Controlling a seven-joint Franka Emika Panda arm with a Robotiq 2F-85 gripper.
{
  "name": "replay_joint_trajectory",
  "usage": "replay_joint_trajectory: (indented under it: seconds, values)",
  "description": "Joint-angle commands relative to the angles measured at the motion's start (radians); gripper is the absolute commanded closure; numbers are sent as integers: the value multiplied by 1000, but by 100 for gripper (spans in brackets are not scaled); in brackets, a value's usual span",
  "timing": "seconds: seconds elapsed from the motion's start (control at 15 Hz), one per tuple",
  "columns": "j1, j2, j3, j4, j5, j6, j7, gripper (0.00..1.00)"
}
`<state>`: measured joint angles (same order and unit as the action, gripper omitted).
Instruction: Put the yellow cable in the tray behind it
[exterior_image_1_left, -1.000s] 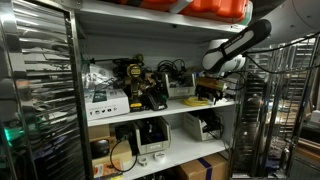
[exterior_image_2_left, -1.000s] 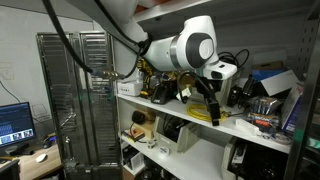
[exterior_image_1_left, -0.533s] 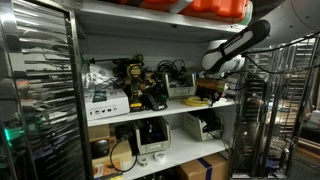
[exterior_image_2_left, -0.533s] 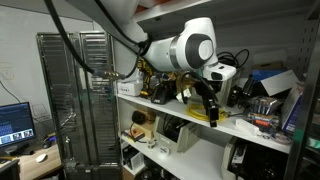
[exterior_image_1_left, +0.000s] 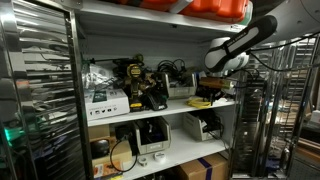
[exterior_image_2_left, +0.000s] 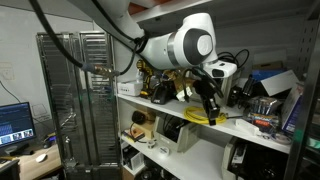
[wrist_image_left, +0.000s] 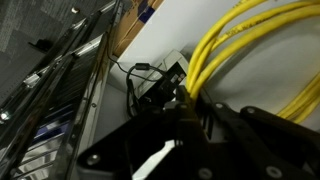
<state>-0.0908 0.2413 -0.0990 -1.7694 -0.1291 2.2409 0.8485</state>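
The tray's rim stands above the yellow cable, so my gripper will next lift the cable up and outward over the open top of the tray and release the cable there.
The yellow cable (wrist_image_left: 236, 44) is a bundle of thin bright yellow strands that runs up from between my fingers in the wrist view. My gripper (wrist_image_left: 190, 108) is shut on it above the white shelf board. In exterior view 1 the gripper (exterior_image_1_left: 208, 93) (exterior_image_2_left: 208, 108) hangs over the right end of the middle shelf, and in exterior view 2 near the shelf's middle, with the yellow cable (exterior_image_1_left: 200, 101) (exterior_image_2_left: 203, 116) at its tip. The tray (exterior_image_1_left: 180, 90), a small white bin with black cords in it, stands just behind on the same shelf.
Yellow-and-black power tools (exterior_image_1_left: 140, 86) and white labelled boxes (exterior_image_1_left: 105, 101) fill the shelf beside the tray. Wire racks (exterior_image_1_left: 40, 90) (exterior_image_1_left: 290, 100) flank the shelving. A black cord and plug (wrist_image_left: 150, 78) lie on the shelf beside the cable. Orange items (exterior_image_1_left: 215, 8) sit on the top shelf.
The jaws have gone from open to shut around the yellow cable. The arm has shifted slightly at the shelf; nothing else has moved.
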Motion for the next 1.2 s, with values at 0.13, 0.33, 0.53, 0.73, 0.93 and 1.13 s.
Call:
replay_joint_trajectory:
  seconds: [0.13, 0.33, 0.53, 0.73, 0.93, 1.13]
  values:
    - [7, -221, -7, -245, 12, 89, -139, 97]
    - [2, -339, -1, -355, 42, 218, -211, 97]
    - [0, -424, 10, -412, 67, 338, -249, 97]
    - [4, -464, 25, -417, 129, 416, -299, 97]
    - [-5, -450, 47, -389, 168, 511, -296, 97]
    - [-10, -375, 50, -326, 137, 646, -218, 97]
